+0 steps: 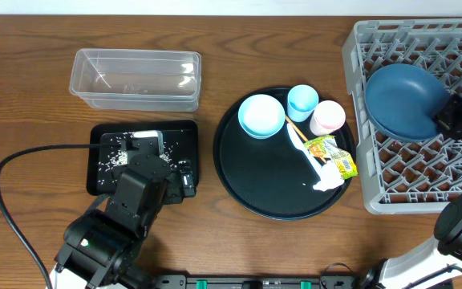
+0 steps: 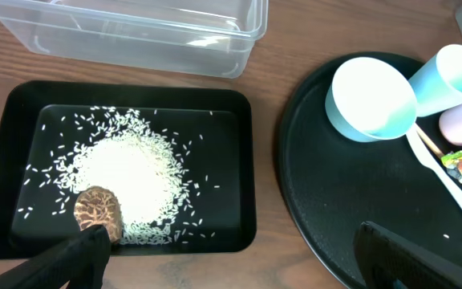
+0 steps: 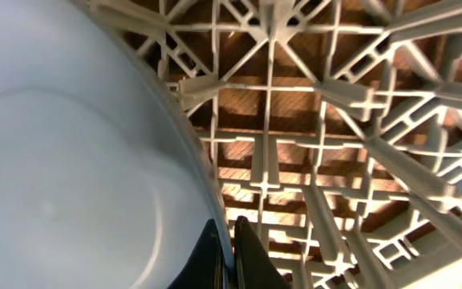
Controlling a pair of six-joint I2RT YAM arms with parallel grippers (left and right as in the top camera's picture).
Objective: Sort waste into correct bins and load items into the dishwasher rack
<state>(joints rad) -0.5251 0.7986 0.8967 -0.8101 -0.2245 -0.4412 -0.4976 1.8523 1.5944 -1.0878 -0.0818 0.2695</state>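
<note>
The pegs at the rack's far side [image 1: 459, 42] are empty, so the robot's right gripper should lift the plate [image 1: 403, 100], carry it outward toward there and release the plate's rim.
The large blue plate [image 1: 403, 100] is held up above the grey dishwasher rack [image 1: 423, 185]. My right gripper [image 3: 233, 241] is shut on the plate's rim [image 3: 70, 160], over the rack lattice [image 3: 335, 160]. My left gripper [image 2: 231, 257] hangs open above the near edge of the shallow black tray [image 2: 247, 160]. That tray holds rice grains [image 2: 135, 177] and a brown lump [image 2: 99, 210]. The clear tub [image 1: 135, 79] lies behind it. The yellow-green wrapper [image 1: 335, 156] and white tissue [image 1: 327, 178] lie on the round black tray [image 1: 263, 177].
The round tray also carries the pale bowl [image 1: 261, 115], the light-blue cup [image 1: 301, 100], the pink cup [image 1: 327, 117] and a thin wooden stick [image 1: 295, 128]. A black cable [image 1: 6, 185] loops across the table at the left.
</note>
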